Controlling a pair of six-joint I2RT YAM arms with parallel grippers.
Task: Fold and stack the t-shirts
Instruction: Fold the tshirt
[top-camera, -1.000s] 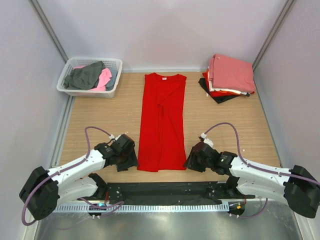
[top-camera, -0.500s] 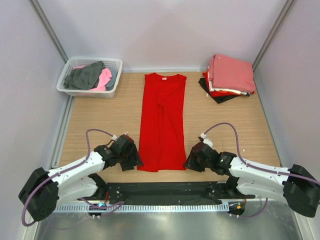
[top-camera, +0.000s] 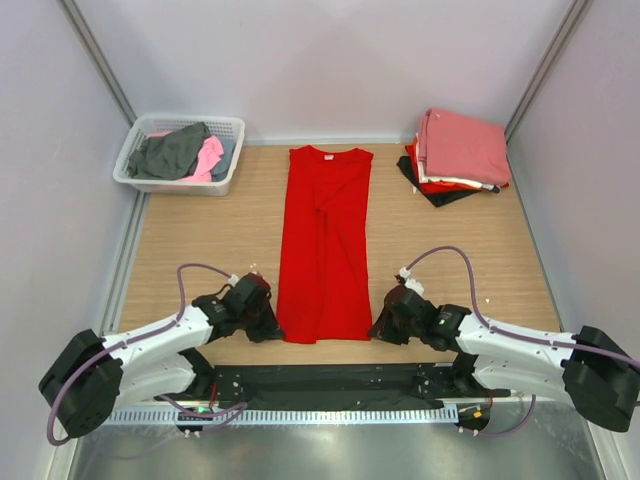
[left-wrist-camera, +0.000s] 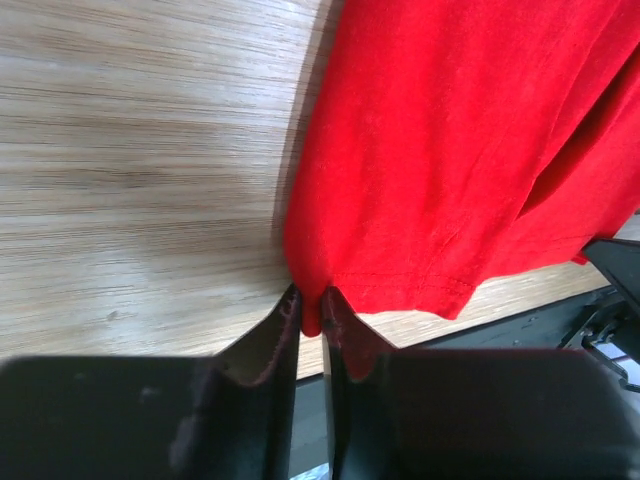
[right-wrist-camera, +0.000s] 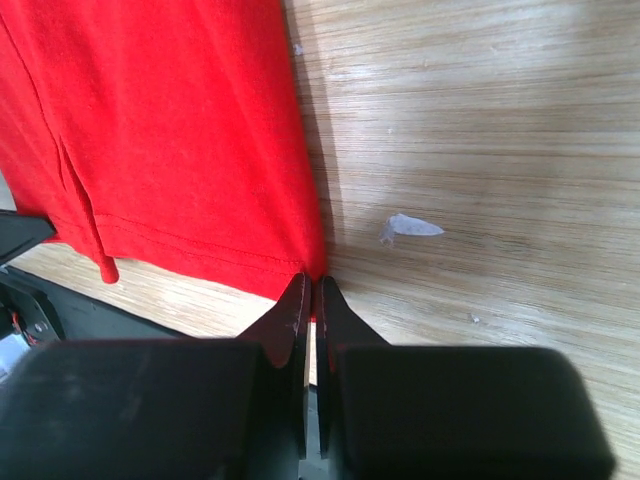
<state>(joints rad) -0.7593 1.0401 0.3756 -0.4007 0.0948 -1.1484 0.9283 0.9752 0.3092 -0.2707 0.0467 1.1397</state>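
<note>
I should raise my right gripper, carry the hem corner of the red t-shirt outward and release it on the t-shirt short of the neck, as the t-shirt lies full length.
A bright red t-shirt (top-camera: 324, 240) lies flat in the middle of the table, folded into a long strip with its neck at the far end. My left gripper (top-camera: 272, 328) is shut on the strip's near left hem corner (left-wrist-camera: 312, 312). My right gripper (top-camera: 377, 328) is shut on the near right hem corner (right-wrist-camera: 314, 282). Both pinch the cloth low at the table's near edge. A stack of folded t-shirts (top-camera: 458, 155), salmon-pink on top with red and black beneath, rests at the back right.
A white lattice basket (top-camera: 182, 152) at the back left holds grey and pink t-shirts. A small scrap of white paper (right-wrist-camera: 408, 228) lies on the wood right of the red shirt. Grey walls close in the table on three sides.
The left gripper slid inward to the red shirt's near left hem corner, the right was already at its own, and both closed on them. The shirt itself has not shifted.
</note>
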